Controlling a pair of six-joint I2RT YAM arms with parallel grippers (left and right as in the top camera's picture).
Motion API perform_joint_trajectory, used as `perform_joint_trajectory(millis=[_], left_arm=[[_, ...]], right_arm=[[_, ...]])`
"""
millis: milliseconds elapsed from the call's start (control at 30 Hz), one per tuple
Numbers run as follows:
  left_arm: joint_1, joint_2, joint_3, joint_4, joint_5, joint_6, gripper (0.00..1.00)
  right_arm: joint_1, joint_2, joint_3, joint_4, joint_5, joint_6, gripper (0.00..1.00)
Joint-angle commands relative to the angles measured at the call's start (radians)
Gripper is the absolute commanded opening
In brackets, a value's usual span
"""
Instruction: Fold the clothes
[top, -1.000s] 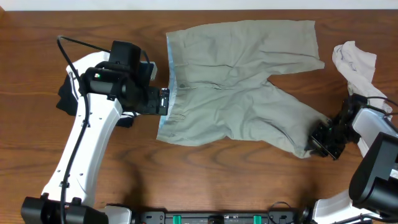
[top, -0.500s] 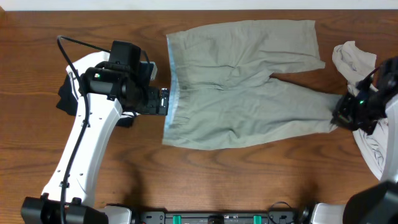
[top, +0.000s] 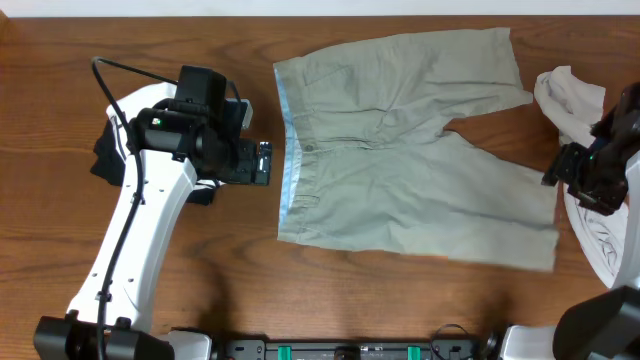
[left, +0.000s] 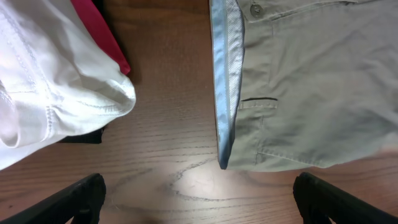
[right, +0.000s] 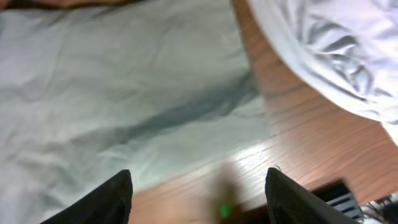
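My left gripper is open, and its fingers are away from the waistband's near corner, which lies flat on the wood. It needs to lower and come back first to get onto that corner.
Khaki shorts lie spread flat across the middle of the table, waistband to the left and both legs to the right. My left gripper hovers open just left of the waistband, apart from it. In the left wrist view the blue-lined waistband lies ahead of the open left gripper, with bare wood between the fingertips. My right gripper stands open beside the lower leg's hem. The right wrist view shows that leg ahead of the empty right gripper.
A crumpled white garment lies at the right edge, partly under the right arm; the right wrist view also shows this white garment. A dark pile sits under the left arm, with white cloth and red cloth beside it.
The right gripper pulled the lower leg out to the right, straightening it, then opened and let it go. The whole shorts slid right, away from the left gripper. The left arm stayed put.
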Motion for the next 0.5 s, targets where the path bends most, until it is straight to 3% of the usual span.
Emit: perform_joint_trajectory(millis=[0, 167, 467], left_arm=[[-0.002, -0.002, 0.004, 0.000, 0.009, 0.009, 0.98], [-0.002, -0.002, 0.004, 0.000, 0.009, 0.009, 0.98], [-0.002, -0.002, 0.004, 0.004, 0.009, 0.009, 0.98]], right_arm=[[-0.003, 0.041, -0.014, -0.013, 0.030, 0.033, 0.67], [-0.003, 0.050, -0.143, -0.006, 0.002, 0.015, 0.67], [-0.004, 0.051, -0.476, 0.171, -0.058, 0.056, 0.68]])
